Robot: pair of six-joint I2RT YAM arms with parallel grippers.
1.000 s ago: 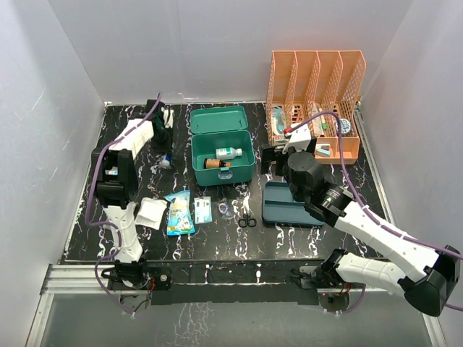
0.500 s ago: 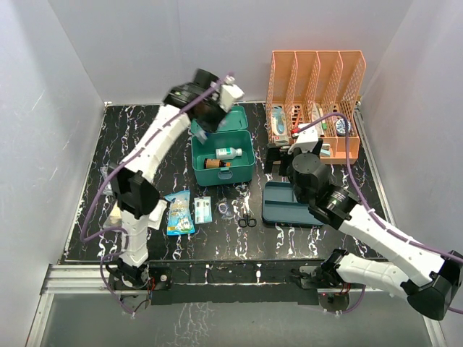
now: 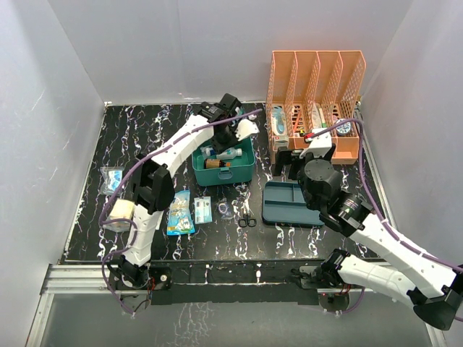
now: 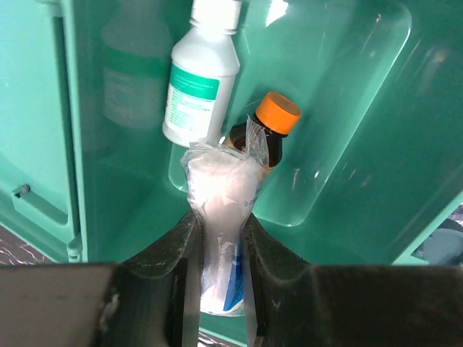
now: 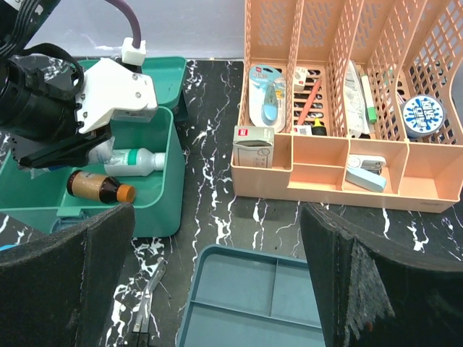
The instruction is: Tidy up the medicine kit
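Note:
My left gripper moves down and back over the medicine kit's bottom next to release the clear plastic packet (image 4: pixel 221 195), since that bottom lies bare beside the orange cap.
The teal-green medicine kit (image 3: pixel 242 168) stands open at the back middle of the table, also in the right wrist view (image 5: pixel 155 210). Inside lie a white bottle (image 4: pixel 199 76) and a brown bottle with an orange cap (image 4: pixel 269 126). My left gripper (image 4: pixel 217 253) reaches into the kit (image 4: pixel 340 144) and is shut on a clear plastic packet (image 4: pixel 221 195) with white contents. My right gripper (image 5: pixel 217 282) is open and empty, above the dark blue-grey tray (image 5: pixel 260 303), to the right of the kit.
An orange mesh file rack (image 3: pixel 315 101) with supplies stands at the back right. Scissors (image 3: pixel 247 219), blue packets (image 3: pixel 179 212) and a small packet (image 3: pixel 202 210) lie in front of the kit. A roll (image 3: pixel 119 211) and a bag (image 3: pixel 112 177) lie at the left.
My left arm swung from the table's far left over to the kit and lowered its gripper, with the packet, into the box. My right arm shifted slightly right.

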